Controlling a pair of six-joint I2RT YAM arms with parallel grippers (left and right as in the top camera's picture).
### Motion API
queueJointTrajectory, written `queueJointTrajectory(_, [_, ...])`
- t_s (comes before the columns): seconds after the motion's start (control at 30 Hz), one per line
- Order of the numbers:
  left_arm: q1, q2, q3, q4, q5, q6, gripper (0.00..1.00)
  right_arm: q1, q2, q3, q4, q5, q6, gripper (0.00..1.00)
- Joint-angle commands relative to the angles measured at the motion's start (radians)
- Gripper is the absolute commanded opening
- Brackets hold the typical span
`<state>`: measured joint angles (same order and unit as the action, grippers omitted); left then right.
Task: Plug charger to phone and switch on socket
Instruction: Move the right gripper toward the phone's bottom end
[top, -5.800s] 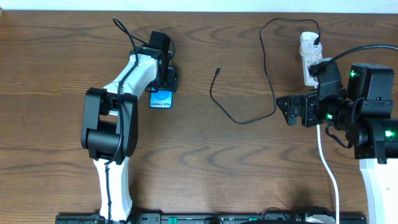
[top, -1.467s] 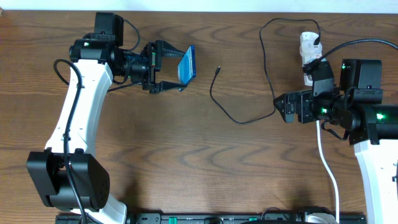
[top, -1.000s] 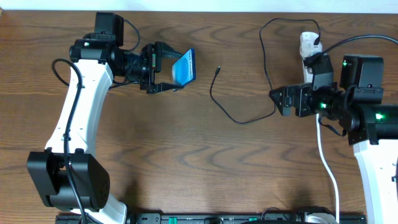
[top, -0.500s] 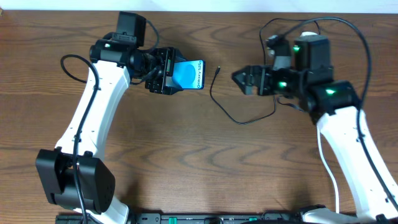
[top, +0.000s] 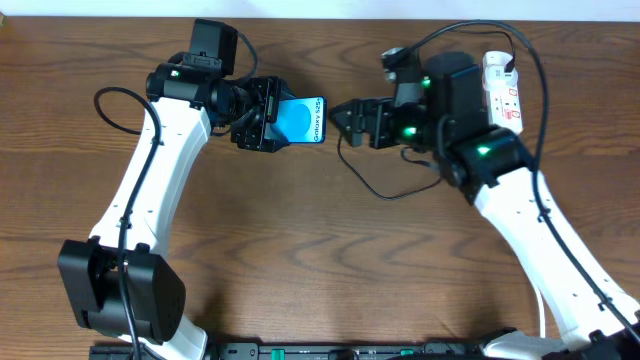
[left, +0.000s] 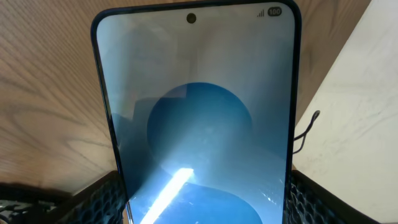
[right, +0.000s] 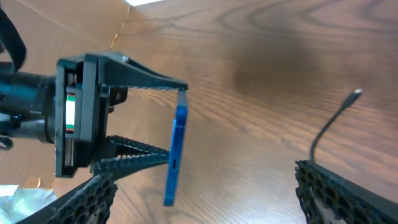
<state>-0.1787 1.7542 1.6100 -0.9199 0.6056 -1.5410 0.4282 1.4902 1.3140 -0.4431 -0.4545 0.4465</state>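
Observation:
The right gripper should next slide onto the phone's loose end (top: 321, 119) (right: 176, 149) with its open fingers on both sides of the phone's edge, because that end is to the gripper's left in the overhead view.
My left gripper (top: 272, 120) is shut on the phone (top: 303, 120) and holds it above the table, its blue screen facing up and its free end pointing right. The phone fills the left wrist view (left: 199, 112), gripped by its sides with its lower end (left: 199, 208) free. My right gripper (top: 343, 120) is open and empty just right of the phone's free end. In the right wrist view the phone (right: 177, 149) shows edge-on between my open fingers (right: 211, 199). The charger (top: 385, 193) lies looped on the table; its tip (right: 355, 94) lies by my right finger. The socket (top: 503, 95) lies at the back right.
The socket's thick white cord (top: 541, 300) runs toward the front edge at the right. The right arm reaches over the charger's loop and hides part of it. The wooden table (top: 320, 270) spreads under both arms.
The left arm lifted the phone off the table and turned its free end to the right. The right arm swung left from beside the socket until its open gripper is close to the phone.

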Motion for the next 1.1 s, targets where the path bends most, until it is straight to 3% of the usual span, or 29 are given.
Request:
queueJointTrajectory(0.0, [0.003,-0.016,0.007,-0.002,0.002,-0.01,0.07,0.034,0.043,0.016,0.018,0.037,0.048,0.91])
queueJointTrajectory(1.07, [0.003,-0.016,0.007,-0.003,0.002,-0.009,0.07,0.074,0.124,0.016,0.112,0.037,0.135,0.87])
